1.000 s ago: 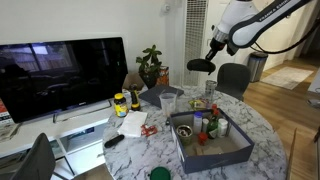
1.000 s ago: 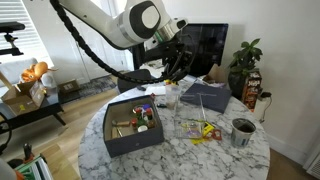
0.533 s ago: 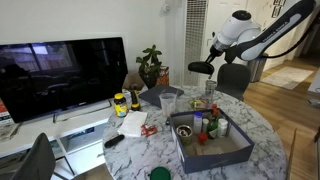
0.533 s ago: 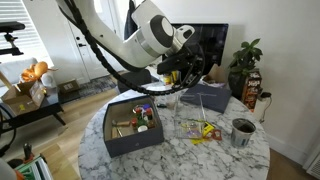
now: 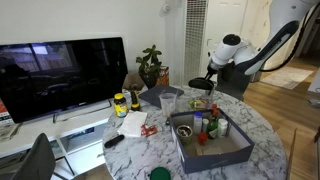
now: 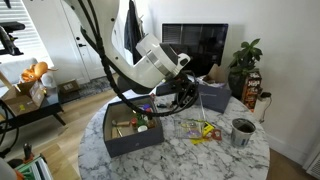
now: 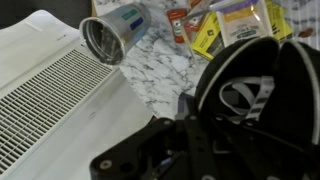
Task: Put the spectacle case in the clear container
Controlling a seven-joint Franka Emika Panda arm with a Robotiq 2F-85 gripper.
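My gripper carries the spectacle case outward and down next, to release it over the clear container [image 6: 190, 122], since that stands below and outward of my gripper.
My gripper [image 5: 207, 80] is shut on the black spectacle case [image 5: 199, 87] and holds it over the far side of the round marble table. In an exterior view the gripper [image 6: 183, 90] hangs well above the tabletop. The clear container [image 5: 168, 100] stands on the table beside the case, apart from it; in an exterior view it [image 6: 171, 104] is partly hidden behind the arm. In the wrist view the case [image 7: 262, 95], black with light markings, fills the right side under the gripper [image 7: 190, 122].
A large grey tray [image 5: 228, 153] [image 6: 125, 140] with small bottles [image 5: 211, 126] sits on the table. A metal cup [image 6: 241, 131] [image 7: 108, 38], packets [image 6: 200, 129], a TV [image 5: 60, 75] and a plant [image 5: 150, 65] stand around.
The arm has come down from high above the table with the case still held, and it now hangs lower near the clear container.
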